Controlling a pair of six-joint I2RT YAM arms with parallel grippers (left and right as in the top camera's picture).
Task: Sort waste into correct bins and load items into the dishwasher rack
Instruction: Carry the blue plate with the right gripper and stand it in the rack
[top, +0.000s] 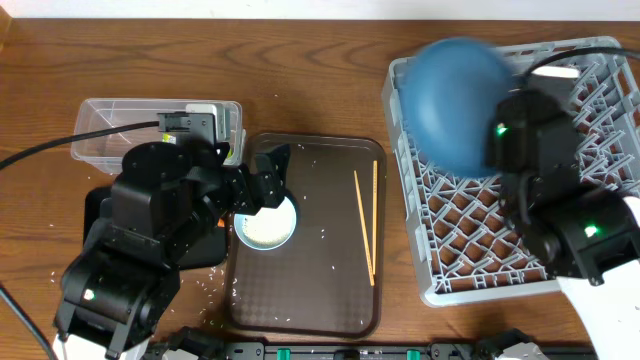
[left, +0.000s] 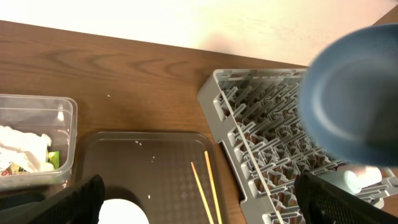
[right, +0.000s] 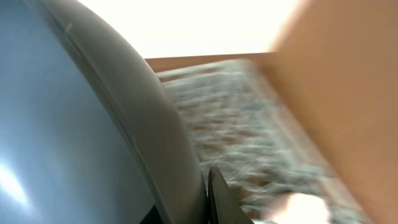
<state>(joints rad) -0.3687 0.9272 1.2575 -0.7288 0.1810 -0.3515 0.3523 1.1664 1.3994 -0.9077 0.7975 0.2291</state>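
My right gripper turns next, moves to the right in the overhead view and lowers the bowl into the rack's far slots, because they stand empty.
My right gripper is shut on the rim of the large blue bowl and holds it in the air over the back left of the grey dishwasher rack. The bowl fills the left of the right wrist view and shows blurred in the left wrist view. My left gripper is open over the white bowl on the brown serving tray. Two wooden chopsticks lie on that tray. The clear box holds tissue and a wrapper. The black tray is mostly hidden under my left arm.
White rice grains are scattered on the table beside the black tray. A pale small cup sits in the rack. The serving tray lies between the bins and the rack.
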